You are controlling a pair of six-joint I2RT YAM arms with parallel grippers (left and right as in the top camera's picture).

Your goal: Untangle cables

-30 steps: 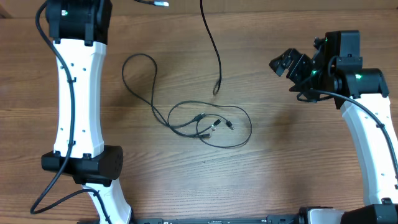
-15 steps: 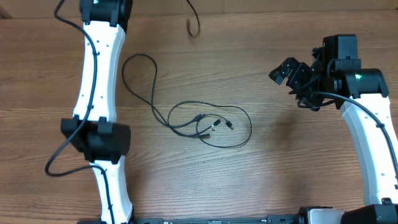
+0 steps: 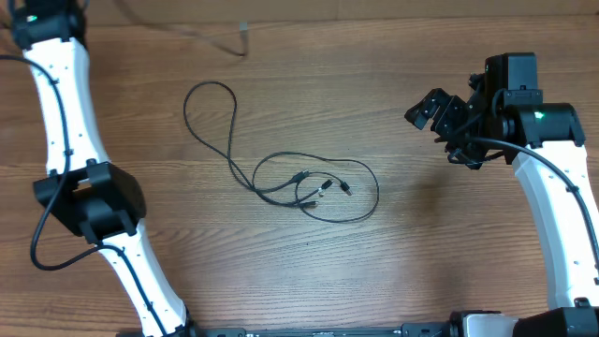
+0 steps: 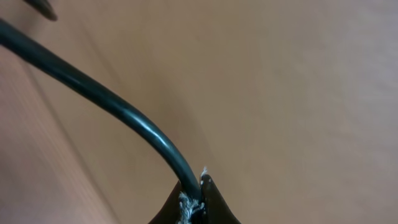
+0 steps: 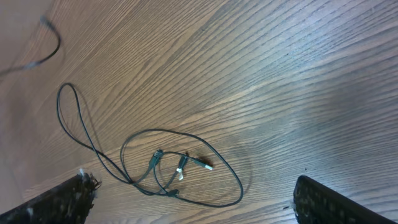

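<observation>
The robot's left gripper has to go down next toward the tabletop at its far corner [image 3: 120, 39] and let go of the black cable there, because that piece of the cable already lies clear of the tangle.
A loose tangle of thin black cables [image 3: 314, 187] lies mid-table, with a long loop [image 3: 211, 117] trailing up to the left and small plugs at its centre. The right wrist view shows the same cables [image 5: 180, 168]. A separate cable strand [image 3: 201, 39] with a pale tip runs along the table's far edge toward the top left. My left gripper [image 4: 194, 202] is shut on a black cable [image 4: 99, 93] that curves away from its fingertips. My right gripper [image 3: 432, 105] hovers to the right of the tangle. It is open, and nothing sits between its fingers [image 5: 59, 202].
The left arm [image 3: 70, 131] stretches along the table's left side up to the far left corner. The right arm [image 3: 552, 197] stands at the right edge. Bare wooden tabletop [image 3: 421, 243] surrounds the tangle.
The left arm has swung from the top left further into the far left corner, dragging its held cable away from the tangle. The right arm has barely moved.
</observation>
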